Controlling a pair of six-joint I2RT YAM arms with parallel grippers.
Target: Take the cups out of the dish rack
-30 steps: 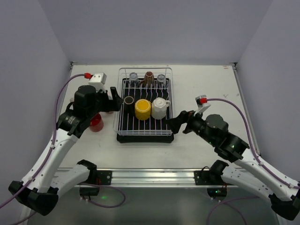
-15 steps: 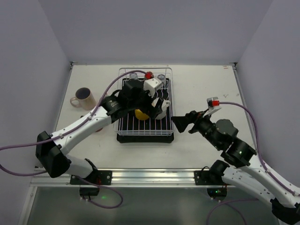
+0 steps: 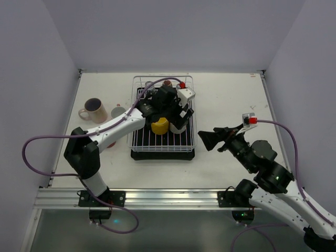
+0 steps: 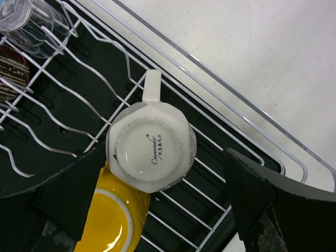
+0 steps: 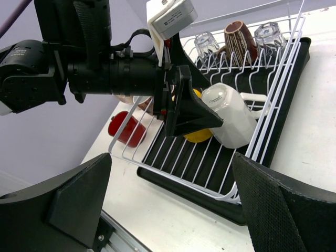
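Note:
I should lower my left gripper slightly toward the yellow cup's side, with its fingers on either side of the upturned white mug (image 3: 180, 124), before I close it.
The dish rack (image 3: 136, 140) stands at the table's middle. In it are an upturned white mug (image 3: 180, 124), a yellow cup (image 3: 159, 126), a brown cup (image 3: 167, 83) and clear glasses at the back. My left gripper (image 3: 176, 116) hovers over the white mug (image 4: 151, 152), open, with its fingers (image 4: 68, 194) wide on either side and not touching it. The yellow cup (image 4: 107, 220) lies against the mug. My right gripper (image 3: 207, 139) is open and empty, to the right of the rack. Its view shows the mug (image 5: 231, 113) and the rack (image 5: 178, 178).
A peach mug with a dark inside (image 3: 93, 109) stands on the table at the left, with a small pale cup (image 3: 117, 112) beside it. A red cup (image 3: 108, 140) lies left of the rack, half hidden by the left arm; it also shows in the right wrist view (image 5: 126, 128).
My left arm has swung from the table's left side to over the rack, ending above the white mug. My right gripper has drawn back to the right, away from the rack.

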